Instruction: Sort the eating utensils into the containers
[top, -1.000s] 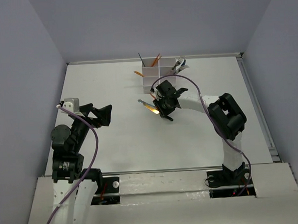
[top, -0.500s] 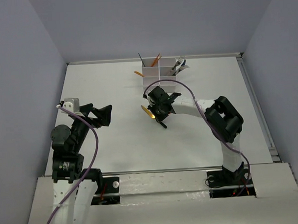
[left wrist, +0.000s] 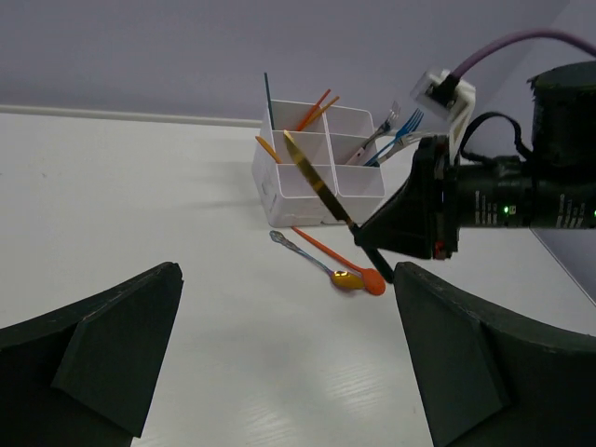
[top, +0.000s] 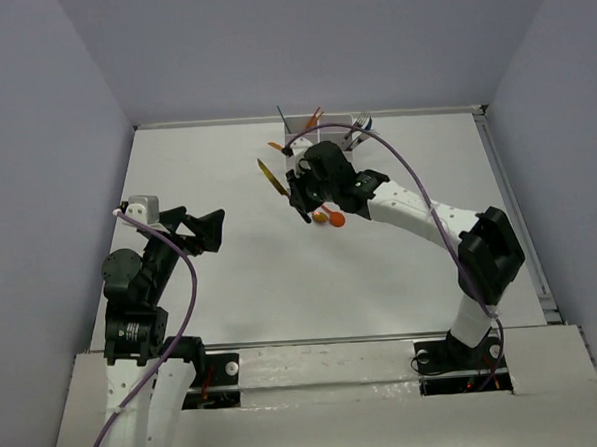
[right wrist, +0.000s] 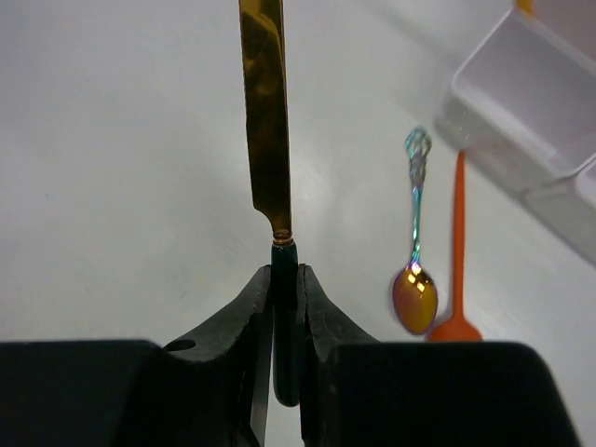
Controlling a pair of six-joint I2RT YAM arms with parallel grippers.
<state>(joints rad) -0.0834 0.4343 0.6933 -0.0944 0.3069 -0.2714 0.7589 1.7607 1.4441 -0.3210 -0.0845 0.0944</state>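
Note:
My right gripper needs to move outward next, over the white block's middle section holding another blade (right wrist: 570,26), an orange one. Then it should tilt the knife up, lower it and release it.
My right gripper (top: 299,196) is shut on the dark green handle of a gold-bladed knife (top: 270,176) and holds it in the air just left of the white compartment block (top: 301,140). In the right wrist view the jaws (right wrist: 285,276) clamp the handle and the blade (right wrist: 264,112) points away. An iridescent spoon with a gold bowl (right wrist: 414,284) and an orange spoon (right wrist: 458,242) lie side by side on the table below. The block (left wrist: 300,193) holds orange sticks (left wrist: 315,109), forks (left wrist: 399,130) and a dark stick. My left gripper (top: 201,227) is open and empty at the left.
The right arm (top: 418,212) stretches across the table's middle and hides part of the block in the top view. Walls close in the back and both sides. The table's back edge (top: 213,122) runs just behind the block.
My right gripper has lifted the knife off the table and moved it up and left beside the block. The two spoons under it now show. The left arm has not moved.

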